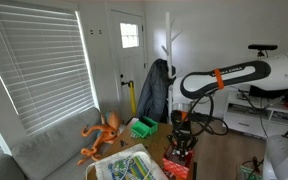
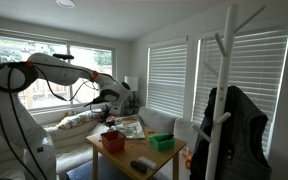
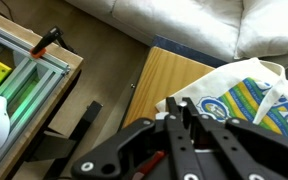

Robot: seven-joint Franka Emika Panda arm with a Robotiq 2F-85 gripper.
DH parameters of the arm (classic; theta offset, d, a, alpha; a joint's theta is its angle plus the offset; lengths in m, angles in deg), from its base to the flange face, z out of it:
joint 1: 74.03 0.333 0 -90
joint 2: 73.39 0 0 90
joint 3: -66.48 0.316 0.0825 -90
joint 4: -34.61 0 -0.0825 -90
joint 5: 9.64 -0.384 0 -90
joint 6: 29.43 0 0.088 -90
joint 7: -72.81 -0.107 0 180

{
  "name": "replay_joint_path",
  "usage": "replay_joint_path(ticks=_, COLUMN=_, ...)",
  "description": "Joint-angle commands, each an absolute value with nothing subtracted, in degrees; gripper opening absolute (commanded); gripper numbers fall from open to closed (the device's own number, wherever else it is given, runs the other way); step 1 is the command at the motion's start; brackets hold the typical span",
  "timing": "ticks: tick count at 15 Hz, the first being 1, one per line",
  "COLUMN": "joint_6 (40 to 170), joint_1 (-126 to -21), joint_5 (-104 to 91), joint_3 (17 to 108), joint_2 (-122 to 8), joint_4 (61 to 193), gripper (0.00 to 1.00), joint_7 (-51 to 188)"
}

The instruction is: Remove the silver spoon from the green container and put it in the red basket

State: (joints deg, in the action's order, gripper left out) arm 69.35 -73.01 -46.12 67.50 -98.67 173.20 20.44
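Observation:
I will next move my gripper to its left in the wrist view, lower it toward the red basket's opening below and let go of the spoon (image 3: 182,103).
My gripper (image 3: 180,108) hangs over the red basket (image 1: 177,168), which stands on the wooden table (image 2: 119,160). In the wrist view the two black fingers are pressed close together, with a small silvery bit of the spoon (image 3: 182,103) showing between their tips. A red edge of the basket (image 3: 152,163) shows under the fingers. The green container (image 1: 142,127) stands apart at the far side of the table; it also shows in an exterior view (image 2: 162,142). The gripper (image 2: 109,120) is just above the basket (image 2: 111,141).
A patterned bag (image 3: 244,95) lies on the table beside the basket. An orange long-limbed toy (image 1: 102,135) sits on the grey sofa (image 1: 44,150). A dark flat object (image 2: 144,163) lies at the table's front. A metal rack (image 3: 24,60) stands beside the table. A coat rack (image 2: 224,120) stands nearby.

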Motion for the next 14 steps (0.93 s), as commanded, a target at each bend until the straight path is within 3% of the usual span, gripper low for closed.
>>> replay_joint_path(ticks=1, joint_6=64.60, joint_1=-74.28, joint_5=-46.35, joint_3=68.39, joint_2=-97.22, joint_4=171.85, gripper=0.03, joint_7=20.14)
replay_joint_path(ticks=6, joint_6=60.64, joint_1=-74.56, joint_5=-43.46, joint_3=69.22, joint_2=-94.81, joint_4=171.76, gripper=0.03, joint_7=20.76)
replay_joint_path(ticks=12, joint_6=65.69, joint_1=-75.78, joint_5=-37.96, joint_3=70.08, joint_2=-93.12, joint_4=171.89, gripper=0.03, joint_7=19.97)
replay_joint_path(ticks=13, joint_6=65.16, joint_1=-75.52, joint_5=-37.18, joint_3=70.07, joint_2=-92.40, joint_4=171.41, gripper=0.31, joint_7=20.64)
replay_joint_path(ticks=14, joint_6=64.99, joint_1=-75.38, joint_5=-36.89, joint_3=69.93, joint_2=-91.94, joint_4=171.18, gripper=0.36, joint_7=21.17)
